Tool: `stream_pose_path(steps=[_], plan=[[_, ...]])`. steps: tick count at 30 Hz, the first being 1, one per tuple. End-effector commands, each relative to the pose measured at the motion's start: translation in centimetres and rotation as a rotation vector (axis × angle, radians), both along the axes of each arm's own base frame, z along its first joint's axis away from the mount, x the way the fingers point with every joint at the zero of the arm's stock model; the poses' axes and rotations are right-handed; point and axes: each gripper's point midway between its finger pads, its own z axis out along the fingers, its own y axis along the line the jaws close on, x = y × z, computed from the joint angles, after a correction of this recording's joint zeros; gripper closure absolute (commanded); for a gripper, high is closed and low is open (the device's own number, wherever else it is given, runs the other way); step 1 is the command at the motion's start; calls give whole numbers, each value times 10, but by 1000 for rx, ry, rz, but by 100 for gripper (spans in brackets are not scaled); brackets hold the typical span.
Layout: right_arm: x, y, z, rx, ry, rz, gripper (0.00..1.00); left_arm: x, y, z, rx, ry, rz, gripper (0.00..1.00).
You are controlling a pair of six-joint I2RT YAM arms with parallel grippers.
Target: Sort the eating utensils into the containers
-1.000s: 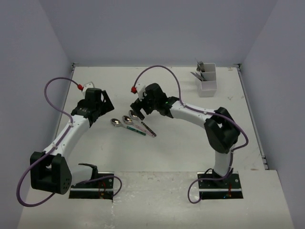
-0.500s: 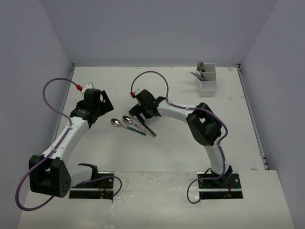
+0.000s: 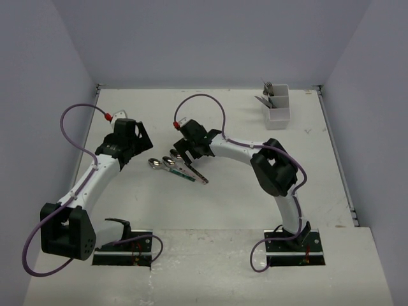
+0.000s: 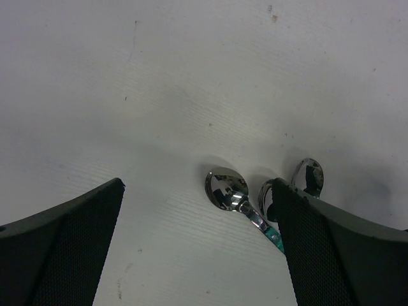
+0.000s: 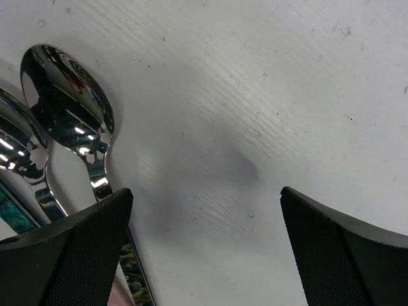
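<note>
One gripper finger is over the spoon's patterned handle, so next I should move my right gripper slightly back and toward the middle spoon, to get the patterned handle between my fingers to close.
Three spoons lie side by side mid-table: a teal-handled spoon, a middle spoon and a dark-patterned-handled spoon. My right gripper is open and low over them. In the right wrist view its left finger covers the patterned handle, with that spoon's bowl just ahead. My left gripper is open and empty to the left of the spoons. In the left wrist view the teal spoon's bowl lies between its fingers. The white container stands at the far right.
The container holds several utensils in its back section. Grey walls close the table on three sides. Purple cables arc above both wrists. The arm bases sit at the near edge.
My right gripper has moved left and down onto the spoons, and its elbow has swung in. The left arm has barely shifted. The spoons have not moved.
</note>
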Motion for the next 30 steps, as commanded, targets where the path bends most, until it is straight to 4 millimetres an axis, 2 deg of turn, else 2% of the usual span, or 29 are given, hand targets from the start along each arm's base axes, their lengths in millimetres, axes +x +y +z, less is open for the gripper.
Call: stream_pose_path(steps=[1, 2, 4, 9, 12, 17, 22, 24, 25, 26, 27, 30], plan=[[9, 16, 58, 118, -97, -2, 1, 12, -3, 17, 5, -59, -19, 0], [8, 22, 65, 151, -103, 18, 1, 12, -2, 17, 9, -59, -20, 0], [2, 25, 61, 160, -87, 51, 1, 12, -2, 20, 12, -66, -22, 0], [-12, 32, 34, 123, -26, 96, 1, 14, -3, 24, 11, -72, -30, 0], [-14, 35, 20, 99, -13, 99, 1, 14, -4, 23, 11, -70, -32, 0], [-14, 23, -8, 15, 19, 57, 1, 15, -2, 26, 20, -76, -31, 0], [-17, 8, -21, -48, 32, 26, 3, 16, -1, 29, 24, -82, -30, 0], [-22, 3, -26, -57, 46, 17, 16, 15, -1, 28, 26, -79, -29, 0], [-22, 3, -24, -51, 45, 13, 26, 15, -1, 28, 26, -78, -29, 0], [-25, 0, -27, -54, 49, 14, 53, 15, -1, 27, 24, -76, -29, 0], [-25, 0, -26, -49, 47, 17, 64, 14, -1, 26, 24, -75, -29, 0], [-27, 5, -22, -24, 43, 56, 85, 15, -1, 28, 24, -79, -29, 0]])
